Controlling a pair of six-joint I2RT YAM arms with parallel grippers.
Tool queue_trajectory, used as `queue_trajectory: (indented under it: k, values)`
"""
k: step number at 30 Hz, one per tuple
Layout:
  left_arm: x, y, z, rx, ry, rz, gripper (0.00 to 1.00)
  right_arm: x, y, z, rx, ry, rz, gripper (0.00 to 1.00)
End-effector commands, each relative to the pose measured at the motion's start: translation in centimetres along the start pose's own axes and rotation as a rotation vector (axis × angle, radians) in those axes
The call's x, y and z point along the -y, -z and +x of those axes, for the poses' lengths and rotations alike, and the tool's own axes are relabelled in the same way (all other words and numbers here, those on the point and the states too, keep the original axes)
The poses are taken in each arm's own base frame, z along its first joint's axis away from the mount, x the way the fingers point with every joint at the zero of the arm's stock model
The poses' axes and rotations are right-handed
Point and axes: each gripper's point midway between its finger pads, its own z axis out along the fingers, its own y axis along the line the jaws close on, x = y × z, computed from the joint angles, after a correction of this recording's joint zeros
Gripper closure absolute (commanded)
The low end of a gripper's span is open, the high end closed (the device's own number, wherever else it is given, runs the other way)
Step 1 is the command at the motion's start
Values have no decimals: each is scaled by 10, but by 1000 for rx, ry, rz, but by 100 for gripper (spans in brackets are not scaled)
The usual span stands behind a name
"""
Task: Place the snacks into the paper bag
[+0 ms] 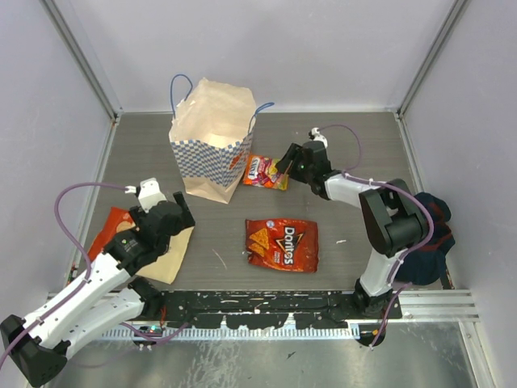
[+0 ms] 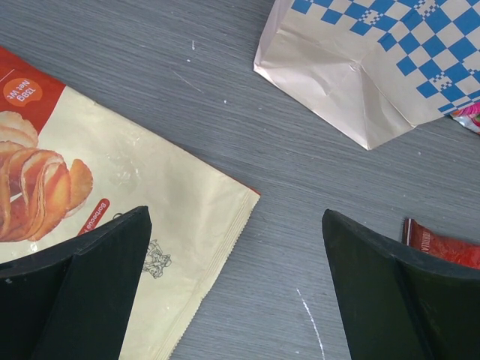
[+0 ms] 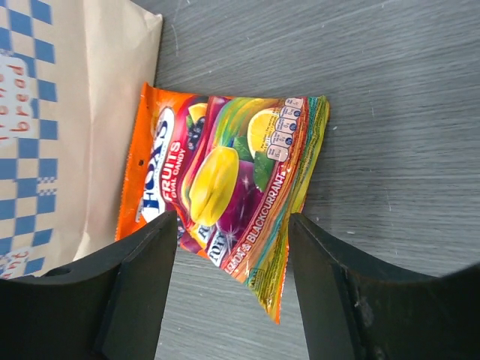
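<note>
My right gripper moves down onto the candy pack's near corner (image 1: 279,183) next, slightly toward the paper bag (image 1: 212,137), and closes, since that corner points in between its open fingers.
The tan paper bag (image 1: 212,137) with a blue-checked band stands upright at the back, mouth open. A small orange-pink Fox's candy pack (image 1: 265,171) lies beside its right side. My right gripper (image 1: 284,164) is open, its jaws either side of the candy pack (image 3: 225,187), not closed on it. A red Doritos bag (image 1: 283,242) lies flat mid-table. A cream and red-orange snack packet (image 1: 166,250) lies at the left under my left arm. My left gripper (image 1: 179,212) is open and empty above that packet's edge (image 2: 112,195).
A dark navy cloth bag (image 1: 430,238) sits at the right edge behind the right arm's base. The paper bag's corner (image 2: 360,67) and the Doritos bag's corner (image 2: 442,247) show in the left wrist view. Walls enclose the table on three sides.
</note>
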Motion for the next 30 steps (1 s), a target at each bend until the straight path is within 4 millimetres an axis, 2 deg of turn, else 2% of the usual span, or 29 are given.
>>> queue_trajectory:
  k: [1, 10, 15, 21, 24, 27, 30]
  values:
    - [9, 2, -16, 40, 41, 15, 2, -17, 22, -28, 82, 15, -27, 34]
    - [8, 6, -20, 44, 42, 16, 2, -2, -5, 13, -20, -58, -51, 35]
    - [5, 8, -22, 53, 45, 14, 2, -4, -9, 18, -33, -83, -68, 35]
    - [5, 7, -20, 47, 43, 12, 2, -22, -17, 16, -42, -94, -141, 37]
    - [6, 7, -19, 42, 42, 13, 2, -29, -23, 17, -50, -114, -180, 53]
    - [5, 8, -20, 43, 43, 13, 2, -32, -28, 17, -50, -135, -204, 61]
    - [3, 10, -21, 47, 46, 11, 2, -34, -29, 17, -48, -143, -212, 83]
